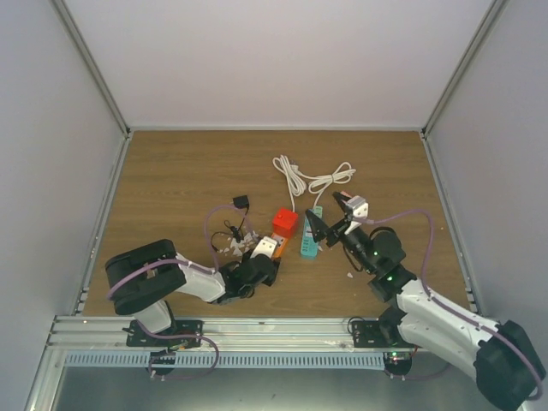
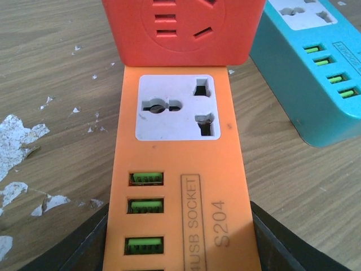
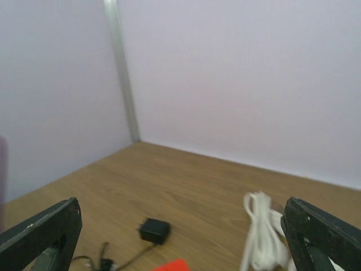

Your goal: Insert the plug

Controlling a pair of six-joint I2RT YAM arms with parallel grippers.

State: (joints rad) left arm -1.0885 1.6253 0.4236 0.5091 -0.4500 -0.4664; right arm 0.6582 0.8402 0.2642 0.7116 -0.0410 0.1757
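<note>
Next, my right gripper will tilt its open fingers downward, reach outward and lower them around the pink plug, since it lies below and outward of the raised gripper.
An orange power strip [image 2: 180,169] lies on the wooden table with a white socket [image 2: 176,107] and green USB ports facing up. My left gripper [image 2: 180,248] is shut on its near end, with a finger [image 2: 73,248] against each side; it also shows in the top view [image 1: 257,267]. A red socket cube [image 2: 180,31] sits on the strip's far end [image 1: 285,223]. A black plug [image 1: 241,203] on a dark cable lies farther back, also seen in the right wrist view [image 3: 154,230]. My right gripper [image 1: 330,221] is open and empty, raised above the table.
A teal power strip [image 1: 310,236] lies right of the orange one, close to it [image 2: 316,73]. Its coiled white cable [image 1: 300,178] lies behind. White paint flecks [image 2: 17,135] mark the table on the left. Grey walls enclose the table.
</note>
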